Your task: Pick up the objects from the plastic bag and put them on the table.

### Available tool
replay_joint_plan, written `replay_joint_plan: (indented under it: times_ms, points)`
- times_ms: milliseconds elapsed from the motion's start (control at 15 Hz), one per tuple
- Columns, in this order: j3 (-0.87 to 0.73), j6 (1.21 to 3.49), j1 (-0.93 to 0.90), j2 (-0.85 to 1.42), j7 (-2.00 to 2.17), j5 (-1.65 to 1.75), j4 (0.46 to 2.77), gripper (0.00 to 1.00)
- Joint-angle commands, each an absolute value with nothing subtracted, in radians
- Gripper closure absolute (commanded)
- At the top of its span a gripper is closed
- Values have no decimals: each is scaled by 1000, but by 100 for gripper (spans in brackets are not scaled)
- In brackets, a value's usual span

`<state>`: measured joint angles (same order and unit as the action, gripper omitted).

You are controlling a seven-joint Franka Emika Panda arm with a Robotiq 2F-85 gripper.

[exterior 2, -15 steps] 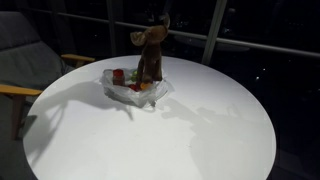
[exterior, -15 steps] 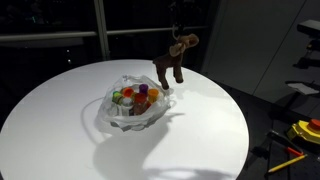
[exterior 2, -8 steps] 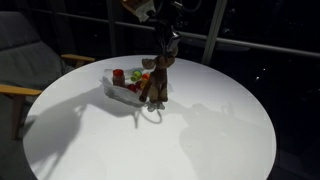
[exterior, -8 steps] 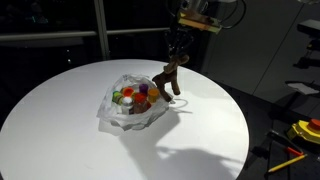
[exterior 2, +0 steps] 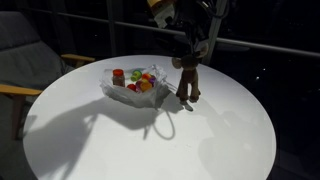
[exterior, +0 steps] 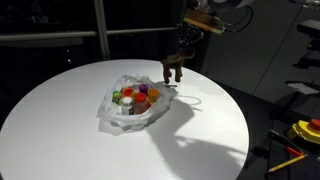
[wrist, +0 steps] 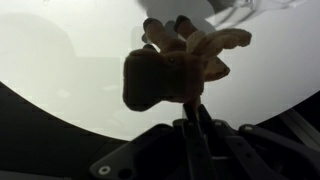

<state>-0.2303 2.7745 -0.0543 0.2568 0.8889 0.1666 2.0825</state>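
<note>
The moose toy point(exterior: 172, 71) goes down onto the bare tabletop beside the bag next and my gripper releases it there, because its feet still hang just above the table.
A clear plastic bag point(exterior: 133, 103) holding several small colourful objects lies on the round white table point(exterior: 70, 130), and shows in both exterior views point(exterior 2: 135, 85). My gripper point(exterior: 184, 52) is shut on a brown plush moose toy point(exterior: 172, 71) and holds it upright beside the bag. The toy's feet are at or just above the tabletop. In an exterior view the toy point(exterior 2: 186, 80) hangs under the gripper point(exterior 2: 191, 52), apart from the bag. In the wrist view the toy point(wrist: 175, 62) fills the middle, pinched between the fingers point(wrist: 190, 118).
A chair point(exterior 2: 20, 55) stands past the table's edge. Yellow tools point(exterior: 303, 132) lie on a surface off to the side. Dark windows stand behind the table. The table edge is close behind the toy.
The arm has carried the moose toy away from above the bag, sideways towards the table's far side, and lowered it close to the tabletop. The bag has not moved.
</note>
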Motion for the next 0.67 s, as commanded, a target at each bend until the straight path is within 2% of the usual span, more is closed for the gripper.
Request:
replay_joint_plan:
  times_ms: [0,600]
  points:
    - [-267,2804,-85,265,986,234,2088,98]
    - [-236,2834,-88,337,984,136,2090,98]
